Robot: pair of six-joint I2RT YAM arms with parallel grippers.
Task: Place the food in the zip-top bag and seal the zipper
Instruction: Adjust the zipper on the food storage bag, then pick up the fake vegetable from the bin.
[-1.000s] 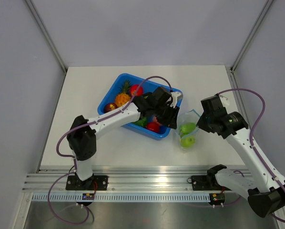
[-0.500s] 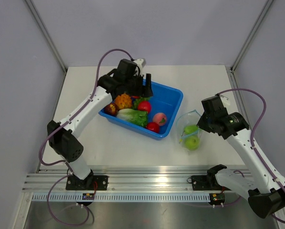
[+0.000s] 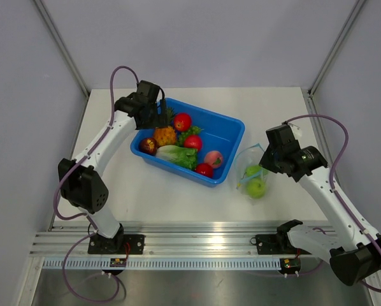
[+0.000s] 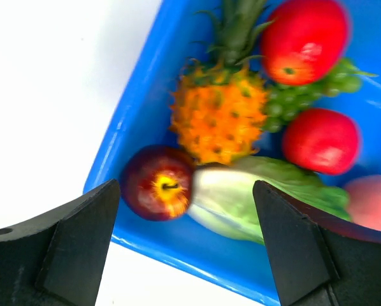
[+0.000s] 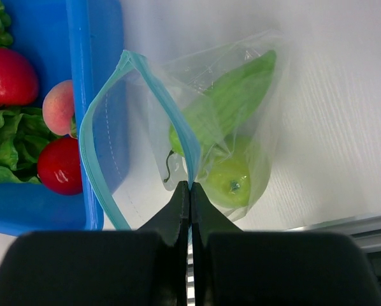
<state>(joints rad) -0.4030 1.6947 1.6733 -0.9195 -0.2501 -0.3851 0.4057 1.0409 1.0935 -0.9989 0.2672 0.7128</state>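
I will next lower my left gripper into the tray over the dark red apple [image 4: 157, 183] and close around its sides, as its top is bare beside the lettuce [image 4: 241, 197].
The clear zip-top bag [image 3: 253, 169] lies right of the blue tray, its mouth open. My right gripper [image 3: 265, 167] [image 5: 189, 185] is shut on one lip of the teal zipper [image 5: 178, 121]. Inside the bag are a green apple [image 5: 235, 178] and a green pepper [image 5: 232, 95]. My left gripper [image 3: 156, 118] [image 4: 185, 191] hangs open over the tray's left end, holding nothing. Under it lie a dark red apple [image 4: 157, 182], a pineapple [image 4: 219, 115] and lettuce [image 4: 241, 197]. Red tomatoes [image 3: 182, 121] and a peach [image 3: 213, 159] lie further right.
The blue tray [image 3: 225, 124] sits mid-table, its right wall close to the bag's mouth. Green grapes [image 4: 292, 102] lie between the tomatoes. White table surrounds the tray, with grey walls behind and the metal rail along the near edge.
My left arm has swung from beside the bag's mouth back to the tray's far left end, and its jaws have opened wide. The right gripper kept its grip on the bag.
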